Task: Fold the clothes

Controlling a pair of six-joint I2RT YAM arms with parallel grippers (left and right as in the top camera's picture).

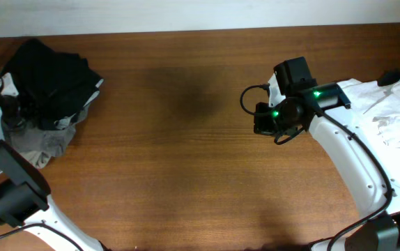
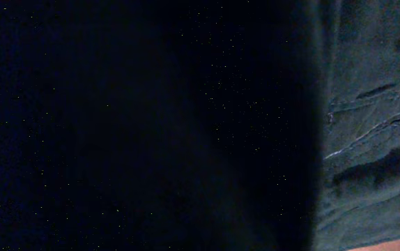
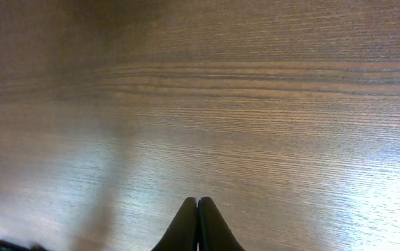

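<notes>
My left gripper is holding the bunched black garment and next needs to lift, pull it to the end of the pile, left of my gripper in the overhead view, and let go of it there.
A pile of black, grey and white clothes (image 1: 50, 94) lies at the table's far left. Another heap of white clothes (image 1: 391, 115) lies at the far right. My left arm reaches up the left edge into the dark pile; its fingers are hidden. The left wrist view is filled by black cloth (image 2: 144, 125) with grey-blue creased cloth (image 2: 374, 125) on the right. My right gripper (image 3: 198, 202) is shut and empty, over bare wood; in the overhead view it (image 1: 261, 118) is just left of the white heap, apart from it.
The wooden table (image 1: 179, 153) stretches bare between the two heaps. The right arm's white link (image 1: 353, 167) crosses the lower right. The left arm's black joint (image 1: 12, 192) sits at the lower left corner.
</notes>
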